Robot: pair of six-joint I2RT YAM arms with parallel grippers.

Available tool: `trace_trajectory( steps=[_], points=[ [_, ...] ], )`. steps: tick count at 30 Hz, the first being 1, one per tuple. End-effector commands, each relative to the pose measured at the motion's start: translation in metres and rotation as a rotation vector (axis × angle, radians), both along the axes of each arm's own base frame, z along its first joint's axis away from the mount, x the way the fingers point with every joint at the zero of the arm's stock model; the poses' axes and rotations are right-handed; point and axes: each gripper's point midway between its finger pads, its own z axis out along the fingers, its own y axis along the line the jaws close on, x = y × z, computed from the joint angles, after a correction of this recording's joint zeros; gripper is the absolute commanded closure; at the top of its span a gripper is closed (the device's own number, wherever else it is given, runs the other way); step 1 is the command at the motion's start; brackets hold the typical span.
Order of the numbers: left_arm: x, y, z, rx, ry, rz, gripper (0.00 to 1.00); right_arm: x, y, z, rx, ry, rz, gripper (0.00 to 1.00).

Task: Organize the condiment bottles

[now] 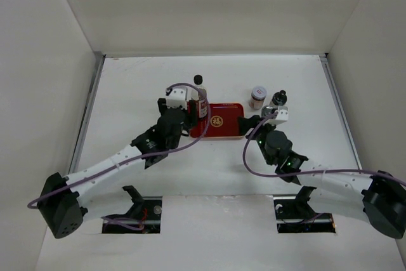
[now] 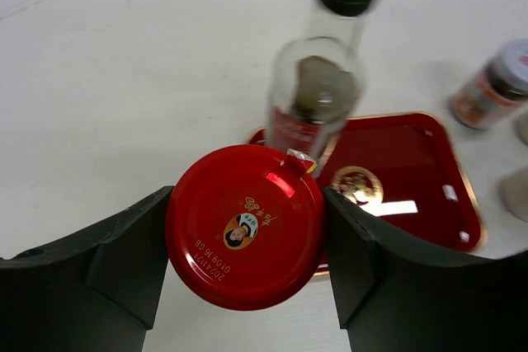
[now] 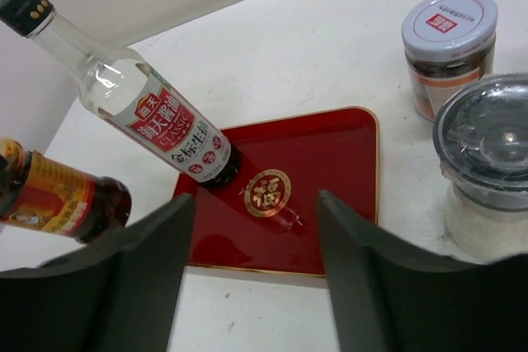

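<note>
The left gripper moves to the right in the top view next, lowers and releases the jar at the tray's middle by the tall bottle, as that spot stands empty.
My left gripper [image 1: 187, 117] is shut on the red-capped jar [image 2: 245, 224] and holds it at the left edge of the flat red tray [image 1: 225, 122]. The jar's dark body shows in the right wrist view [image 3: 62, 191]. The tall slim black-capped bottle [image 1: 199, 90] stands upright on the tray's left part, just behind the jar. My right gripper [image 1: 254, 124] is open and empty at the tray's right end. The grey-capped shaker [image 3: 487, 146] stands close by its right finger. The pinkish-white-lidded jar [image 1: 257, 97] and the dark-knobbed bottle [image 1: 280, 98] stand on the table behind it.
The tray [image 3: 322, 154] has a gold emblem in its middle and a bare right half. White walls close in the table on the left, right and back. Purple cables loop over both arms.
</note>
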Motion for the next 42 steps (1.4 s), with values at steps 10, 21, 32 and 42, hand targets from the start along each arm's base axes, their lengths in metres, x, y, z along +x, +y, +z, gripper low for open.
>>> trace_trajectory(
  steps=[10,21,32,42],
  points=[
    [0.016,-0.137,0.081,-0.186,-0.159,-0.24,0.8,-0.005,-0.037,0.008,0.088,0.048,-0.131,0.81],
    [0.064,-0.166,0.049,-0.168,-0.155,-0.245,0.8,-0.011,-0.06,-0.011,0.094,0.05,-0.167,0.49],
    [0.089,-0.172,0.039,-0.161,-0.181,-0.227,0.8,-0.009,-0.045,0.003,0.088,0.0,-0.108,0.46],
    [0.107,-0.171,0.015,-0.1,-0.157,-0.196,0.8,-0.011,-0.054,-0.001,0.086,-0.004,-0.123,0.43]
  ],
)
